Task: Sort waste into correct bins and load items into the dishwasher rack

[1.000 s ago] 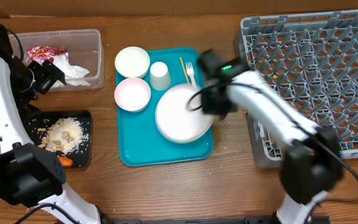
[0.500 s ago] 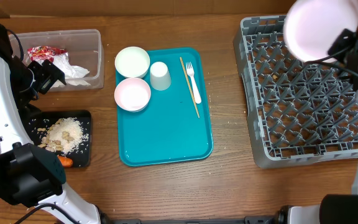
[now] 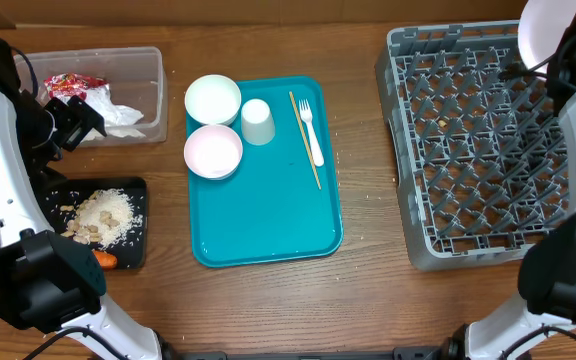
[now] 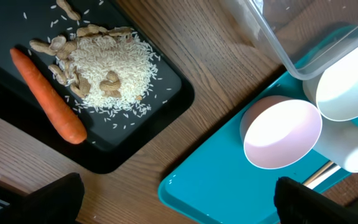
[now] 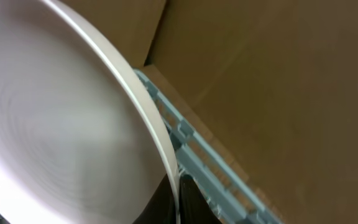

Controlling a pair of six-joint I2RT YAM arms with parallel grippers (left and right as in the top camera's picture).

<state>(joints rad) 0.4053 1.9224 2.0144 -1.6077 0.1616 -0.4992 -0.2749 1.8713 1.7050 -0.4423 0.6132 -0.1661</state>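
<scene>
The white plate hangs above the rack's empty far corner. Next, my right gripper will tilt down and lower the plate among the rack's wires.
My right gripper (image 5: 178, 200) is shut on the rim of the round white plate (image 5: 61, 124), held tilted on edge over the far right corner of the grey dishwasher rack (image 3: 488, 140). That plate (image 3: 543, 28) shows at the top right overhead. My left gripper (image 4: 179, 202) hangs open and empty above the table between the clear tub and the black tray. A white bowl (image 3: 213, 100), pink bowl (image 3: 213, 151), cup (image 3: 257, 122), fork (image 3: 310, 130) and wooden stick (image 3: 303, 140) lie on the teal tray (image 3: 268, 220).
The black tray (image 4: 160, 106) holds an orange carrot (image 4: 48, 96), rice (image 4: 110, 71) and beige scraps. The clear tub (image 3: 148, 60) at the far left holds white napkins (image 3: 113, 110) and a red wrapper (image 3: 68, 84). A cardboard wall stands behind the rack.
The right arm lifted the plate off the teal tray and carried it to the rack's far right corner. The left arm has not moved.
</scene>
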